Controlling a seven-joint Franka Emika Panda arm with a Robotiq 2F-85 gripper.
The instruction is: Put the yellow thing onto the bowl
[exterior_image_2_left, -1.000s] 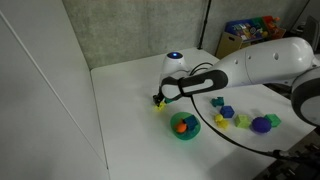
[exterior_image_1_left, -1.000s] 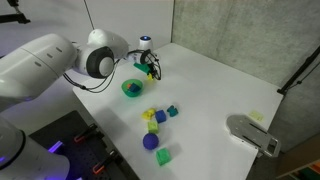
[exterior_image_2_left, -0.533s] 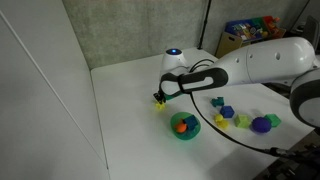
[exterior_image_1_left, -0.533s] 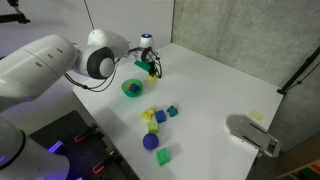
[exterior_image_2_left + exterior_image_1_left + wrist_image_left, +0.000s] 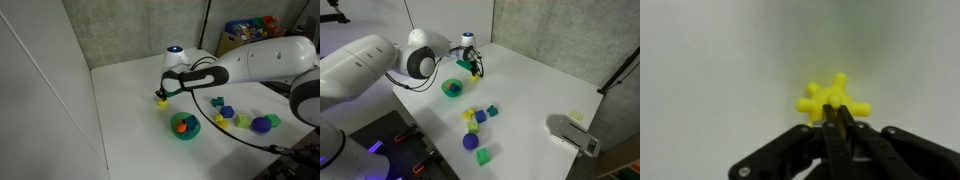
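Observation:
The gripper rises next, moves over the green bowl (image 5: 452,88) and lowers to release the yellow thing there, since the fingers already hold one of its knobs.
The yellow thing (image 5: 828,94) is a small knobbly, jack-shaped toy. In the wrist view it sits right at the tips of my gripper (image 5: 836,112), whose black fingers are shut on one of its knobs. In both exterior views the gripper (image 5: 473,68) (image 5: 160,97) is low over the white table, near its back corner. The yellow thing (image 5: 160,101) shows as a speck at the fingertips. The green bowl (image 5: 452,88) (image 5: 184,126) stands a short way off toward the table's front and holds something orange.
Several small toy blocks (image 5: 473,117) (image 5: 224,113), yellow and blue, lie past the bowl. A purple-blue ball (image 5: 470,141) (image 5: 262,124) and a yellow-green cube (image 5: 482,156) lie with them. A grey device (image 5: 570,132) sits at the table's edge.
The jaws have closed onto the yellow thing. The arm has hardly shifted over the table.

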